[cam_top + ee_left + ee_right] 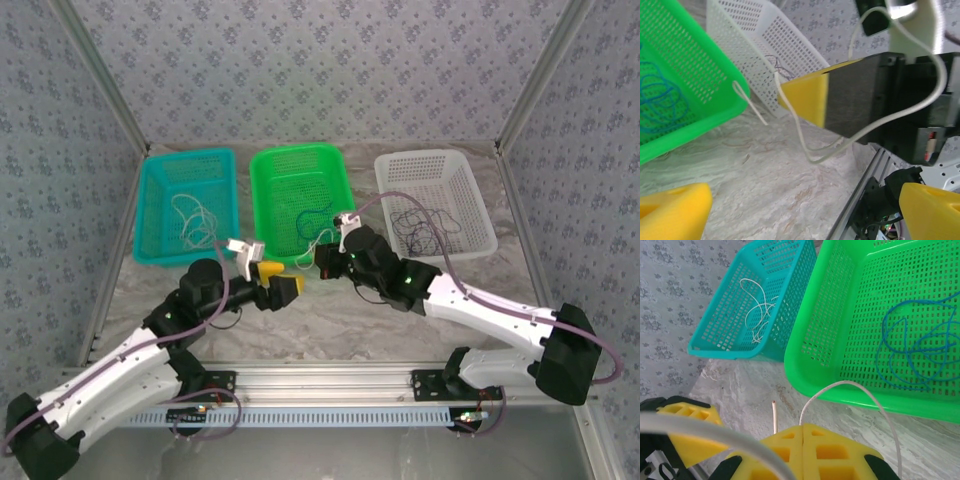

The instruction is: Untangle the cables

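The robot's right gripper will next move back and down to let go of the whitish cable on the table, since a clear part of the table lies below and back of that gripper.
My right gripper [803,428] is shut on a whitish cable [840,383] that arcs up out of the pinched yellow fingers just in front of the green basket [805,365]; one loose end [774,412] sticks up beside them. In the left wrist view the same cable [814,160] droops under the right gripper's yellow finger [805,102]. My left gripper [805,202] is open and holds nothing, just left of the right gripper [323,262]. A blue cable [920,347] lies in the green basket, a second whitish cable [757,302] in the teal basket [150,215], a dark cable [420,228] in the white basket [480,215].
The three baskets stand in a row at the back of the marbled table [330,320]. An aluminium rail [330,378] runs along the near edge by the arm bases. Patterned walls close in the sides and back.
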You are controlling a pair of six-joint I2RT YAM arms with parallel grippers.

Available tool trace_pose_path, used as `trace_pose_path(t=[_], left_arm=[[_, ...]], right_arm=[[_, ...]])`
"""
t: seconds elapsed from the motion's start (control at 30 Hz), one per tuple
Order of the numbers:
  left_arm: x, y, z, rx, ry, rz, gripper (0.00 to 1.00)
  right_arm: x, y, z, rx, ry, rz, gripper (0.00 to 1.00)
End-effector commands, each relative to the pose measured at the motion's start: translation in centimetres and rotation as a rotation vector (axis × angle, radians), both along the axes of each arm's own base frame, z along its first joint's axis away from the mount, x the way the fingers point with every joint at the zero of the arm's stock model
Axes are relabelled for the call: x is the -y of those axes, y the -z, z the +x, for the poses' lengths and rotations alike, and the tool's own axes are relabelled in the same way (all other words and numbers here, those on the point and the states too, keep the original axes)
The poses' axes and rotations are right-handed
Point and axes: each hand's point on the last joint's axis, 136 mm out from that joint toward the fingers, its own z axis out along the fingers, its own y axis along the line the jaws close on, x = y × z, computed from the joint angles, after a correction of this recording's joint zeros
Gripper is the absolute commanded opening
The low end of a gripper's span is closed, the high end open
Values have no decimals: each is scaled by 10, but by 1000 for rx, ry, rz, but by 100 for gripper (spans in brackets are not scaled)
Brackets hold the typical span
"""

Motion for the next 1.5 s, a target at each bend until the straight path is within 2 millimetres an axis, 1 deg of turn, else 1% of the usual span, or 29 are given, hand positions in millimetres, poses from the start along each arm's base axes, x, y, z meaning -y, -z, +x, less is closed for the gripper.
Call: trace_pose_path(t=[0.0, 0.13, 0.17, 0.2, 0.33, 0.47, 0.53, 0.6, 0.7, 0.77, 0.8, 0.83, 0.87, 1.0, 1.07, 1.17, 1.23, 1.3, 1.33, 1.37, 1.47], left_arm=[[6, -31, 6, 114, -12, -62, 94], [11, -35, 11, 136, -21, -70, 91], [13, -36, 12, 140, -19, -74, 89], [14, -37, 13, 143, -19, -77, 85], [20, -40, 15, 147, -11, -81, 58], [21, -41, 18, 151, -14, -68, 26], [20, -37, 19, 141, -25, -33, 14], [17, -29, 21, 124, -38, 25, 8], [9, -11, 21, 78, -54, 136, 6], [4, 1, 20, 49, -60, 201, 4], [2, 6, 20, 36, -62, 226, 2], [1, 10, 20, 24, -60, 245, 1], [2, 13, 18, 11, -52, 256, 0], [9, 24, 14, -45, -2, 307, 0], [11, 34, 13, -86, 24, 354, 0], [14, 54, 7, -161, 72, 441, 0], [15, 67, 3, -207, 96, 482, 0], [17, 77, -2, -241, 116, 500, 0], [18, 81, -4, -253, 120, 506, 0], [18, 84, -6, -265, 121, 509, 0], [16, 92, -10, -295, 124, 514, 0]], right_arm=[[-4, -5, -3, -23, -25, 70, 0], [-9, -2, -7, -45, -45, 105, 0], [-9, -1, -8, -51, -47, 113, 0], [-9, -1, -7, -54, -45, 121, 0], [-10, 0, -7, -60, -47, 138, 0], [-8, 9, -9, -80, -50, 111, 0], [-2, 19, -10, -95, -37, 61, 0], [15, 37, -10, -133, 22, -52, 0], [54, 64, -11, -191, 151, -245, 0], [79, 77, -14, -207, 207, -380, 0], [88, 81, -16, -207, 221, -439, 0], [92, 82, -17, -205, 228, -473, 0], [99, 87, -22, -214, 221, -532, 0], [101, 91, -28, -187, 203, -641, 0], [106, 93, -28, -168, 227, -703, 0], [118, 98, -29, -136, 292, -811, 0], [124, 105, -31, -135, 326, -873, 0], [122, 112, -33, -138, 328, -899, 0], [118, 115, -34, -140, 322, -902, 3], [115, 118, -34, -140, 317, -897, 8], [107, 118, -35, -140, 330, -845, 32]])
